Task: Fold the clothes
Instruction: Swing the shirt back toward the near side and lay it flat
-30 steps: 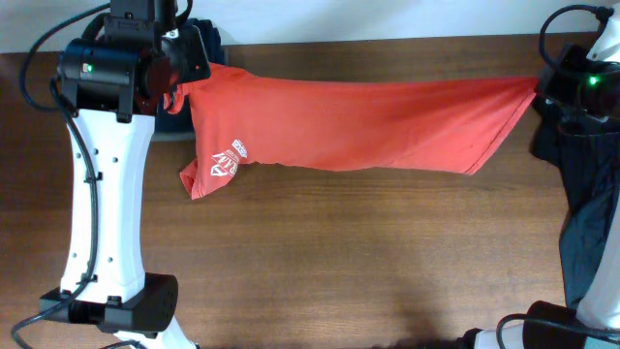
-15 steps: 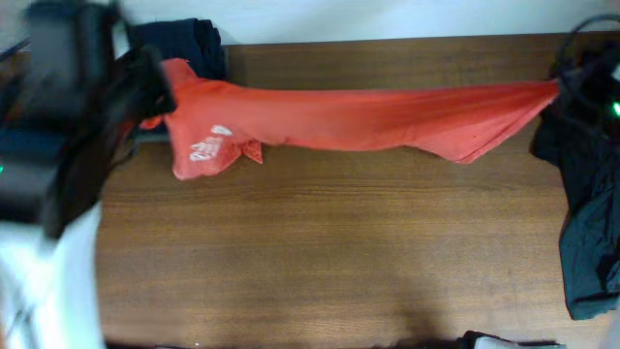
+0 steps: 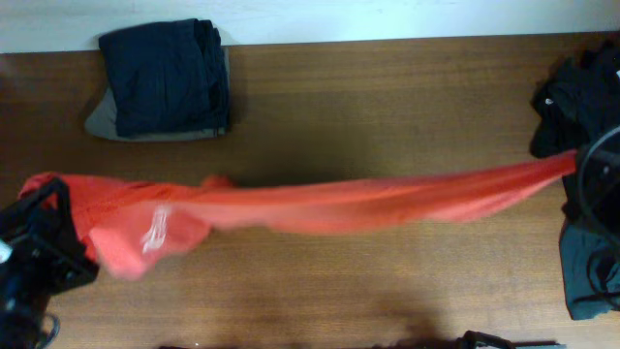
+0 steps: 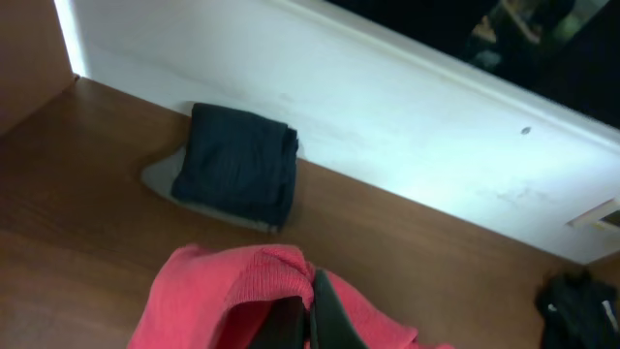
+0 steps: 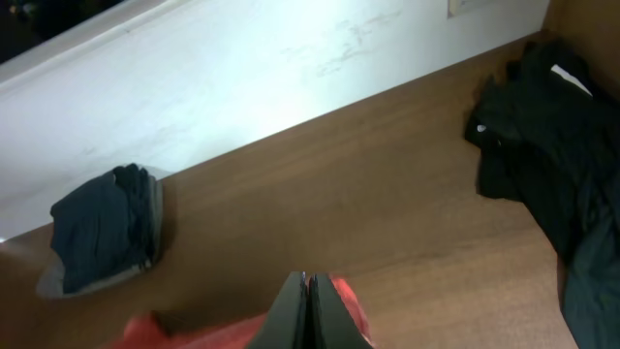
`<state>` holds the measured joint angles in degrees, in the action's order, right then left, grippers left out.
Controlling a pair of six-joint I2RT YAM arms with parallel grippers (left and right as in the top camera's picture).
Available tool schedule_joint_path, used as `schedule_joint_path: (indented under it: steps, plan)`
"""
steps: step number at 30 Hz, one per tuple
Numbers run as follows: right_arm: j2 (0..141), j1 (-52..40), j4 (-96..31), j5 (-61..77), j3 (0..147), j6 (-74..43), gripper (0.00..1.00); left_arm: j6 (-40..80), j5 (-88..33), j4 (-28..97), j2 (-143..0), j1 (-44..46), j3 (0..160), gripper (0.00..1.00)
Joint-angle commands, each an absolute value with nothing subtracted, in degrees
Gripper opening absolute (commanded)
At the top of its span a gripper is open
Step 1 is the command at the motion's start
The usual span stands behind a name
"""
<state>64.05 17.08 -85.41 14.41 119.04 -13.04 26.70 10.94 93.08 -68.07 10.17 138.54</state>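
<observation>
I should next carry the hanging shirt's end outward and down with my left gripper, to release it on the bare tabletop by the navy garment.
The orange-red T-shirt (image 3: pixel 320 206) hangs stretched in a long band across the table, its white lettering (image 3: pixel 157 231) near the left end. My left gripper (image 3: pixel 50 208) is shut on the shirt's left end; the left wrist view shows ribbed red fabric (image 4: pixel 228 291) bunched over the closed fingers (image 4: pixel 325 315). At the far right, my right gripper (image 3: pixel 581 167) is shut on the other end. In the right wrist view its jaws (image 5: pixel 307 308) are pressed together, with red cloth (image 5: pixel 347 308) beside them.
A folded navy garment (image 3: pixel 167 76) lies on a grey one (image 3: pixel 102 124) at the back left. A heap of black clothes (image 3: pixel 573 97) sits at the right edge, with a dark garment (image 3: pixel 589 271) below it. A white wall (image 4: pixel 387 116) runs behind the table.
Both grippers have carried the stretched shirt from the back of the table toward its middle. The left arm has swung out to the front left, uncovering the folded navy stack.
</observation>
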Motion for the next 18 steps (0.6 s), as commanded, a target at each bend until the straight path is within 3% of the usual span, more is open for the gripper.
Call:
schedule_joint_path:
  steps: [1, 9, 18]
  plan:
    - [62.8, 17.3, -86.1, 13.0, 122.6, -12.3, 0.04, 27.7, 11.3, 92.6, -66.1, 10.1, 139.5, 0.01]
    - [63.5, 17.3, -83.7, 12.8, 128.2, -12.5, 0.04, 27.6, 18.5, 88.3, -68.1, 10.1, 141.8, 0.01]
    - [76.3, 17.3, -85.0, 12.9, 127.3, -12.5, 0.04, 27.6, 20.4, 89.2, -85.6, 10.1, 137.8, 0.01]
